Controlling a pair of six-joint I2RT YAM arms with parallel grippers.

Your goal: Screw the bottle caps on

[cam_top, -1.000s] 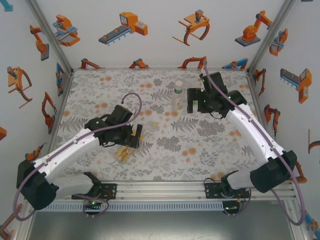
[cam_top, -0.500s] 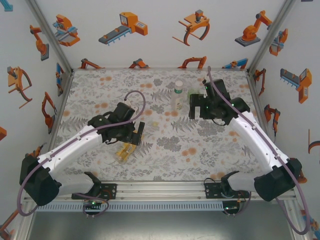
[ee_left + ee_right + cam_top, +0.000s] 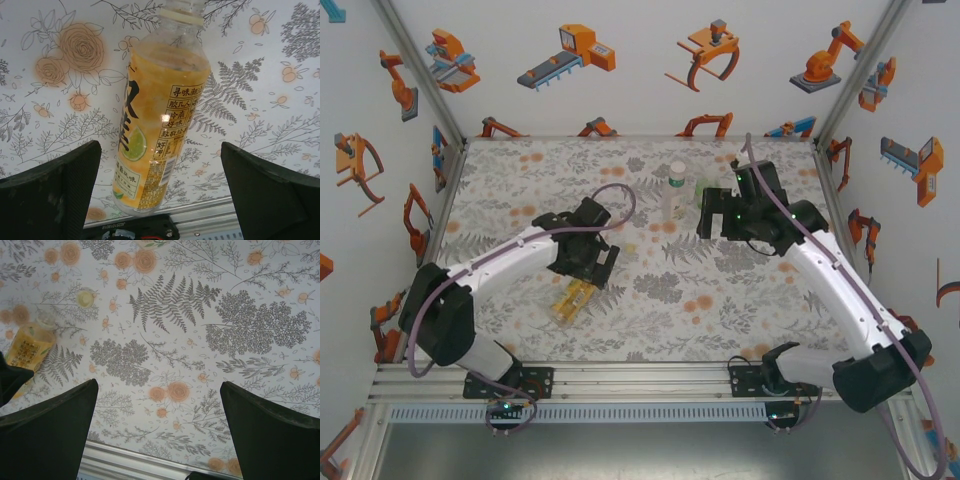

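My left gripper is open but not yet at the orange-yellow bottle's middle point(image 3: 580, 294) point(image 3: 153, 134), which is below and back of it. It will go down and slightly back onto it next.
The orange-yellow bottle point(image 3: 572, 298) lies on its side on the flowered table, its neck pointing away from the arm bases. In the left wrist view this bottle point(image 3: 157, 120) lies between my wide-open fingers, neither touching it; the left gripper point(image 3: 160, 200) hovers over its neck end. The clear bottle point(image 3: 675, 192) with the white label stands upright at the back. Just to its right is the right gripper point(image 3: 718, 215), open and empty point(image 3: 160, 430). A short green bottle point(image 3: 709, 189) peeks out behind it. One pale yellow cap point(image 3: 86, 297) lies loose on the table.
The table's metal front rail point(image 3: 150, 462) runs below the right fingers. Side walls with orange robot prints close the table in on the left, right and back. The orange-yellow bottle point(image 3: 30, 346) also lies at the left edge of the right wrist view.
My left jaws have spread wider and the left arm has swung its elbow inward; the orange-yellow bottle stayed lying. The right gripper has drifted slightly right, away from the clear bottle.
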